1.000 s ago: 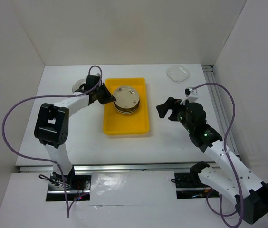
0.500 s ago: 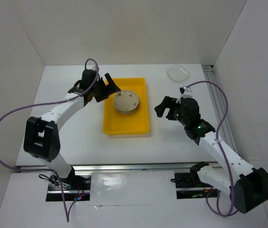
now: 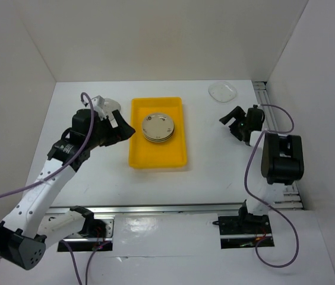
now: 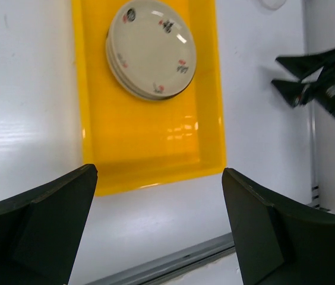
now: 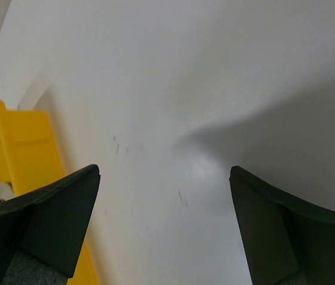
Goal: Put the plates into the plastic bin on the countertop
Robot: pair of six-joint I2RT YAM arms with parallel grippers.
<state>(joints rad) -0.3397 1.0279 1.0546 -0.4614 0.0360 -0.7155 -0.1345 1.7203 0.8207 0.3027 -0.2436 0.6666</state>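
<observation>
The clear plate is still outside the yellow bin [image 3: 158, 155], so my right gripper will next move outward and down onto the clear plate's rim [image 3: 235, 95] on the side of the metal bar.
The yellow plastic bin [image 3: 158, 155] lies mid-countertop with a stack of cream plates [image 3: 157, 127] in its far half. In the left wrist view the stack [image 4: 151, 47] sits in the bin [image 4: 149, 172], its top plate cream with small marks. My left gripper [image 3: 124, 126] hovers just left of the bin, open and empty [image 4: 158, 225]. A clear plate [image 3: 223, 92] rests at the back right. My right gripper [image 3: 231, 123] is open and empty [image 5: 164, 219] over bare countertop [image 5: 203, 119], to the right of the bin and in front of the clear plate. A pale plate [image 3: 107, 104] shows partly behind the left wrist.
White walls close in the countertop on the left, back and right. A metal rail [image 3: 274, 113] runs along the right edge and another along the front [image 3: 167, 208]. The bin's corner [image 5: 13, 142] shows at the left of the right wrist view.
My left gripper has opened, left its plate on the stack and drawn back to the left of the bin. The right arm has swung back and to the right.
</observation>
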